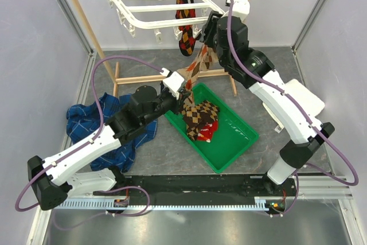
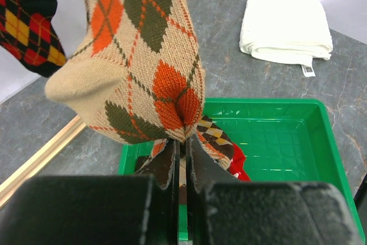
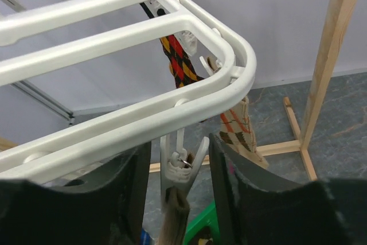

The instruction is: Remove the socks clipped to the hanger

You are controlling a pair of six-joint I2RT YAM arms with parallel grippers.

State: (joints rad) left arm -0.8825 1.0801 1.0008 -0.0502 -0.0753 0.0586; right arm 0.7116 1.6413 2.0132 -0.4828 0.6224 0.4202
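The spot on the tray's bottom beside the red sock [image 1: 209, 132] is empty, so my left gripper should next lower toward the right in the top view onto it and release.
The white hanger [image 1: 155, 5] hangs from the wooden rack at the back. A black-red-yellow argyle sock [image 1: 185, 27] hangs clipped to it. A tan-and-orange argyle sock [image 1: 198, 64] hangs from a corner clip [image 3: 182, 162]. My right gripper [image 3: 179, 182] is open, its fingers on either side of that clip, under the hanger frame [image 3: 172, 101]. My left gripper [image 2: 184, 147] is shut on the lower end of the tan sock [image 2: 143, 55], above the green tray. A brown argyle sock [image 1: 200, 114] and a red sock [image 1: 209, 132] lie in the tray.
The green tray [image 1: 235, 142] sits at centre. A blue plaid cloth [image 1: 92, 120] lies left of it under my left arm. A white folded cloth [image 2: 285, 24] lies at the right. The wooden rack's posts [image 3: 330, 55] and feet [image 1: 143, 78] stand behind the tray.
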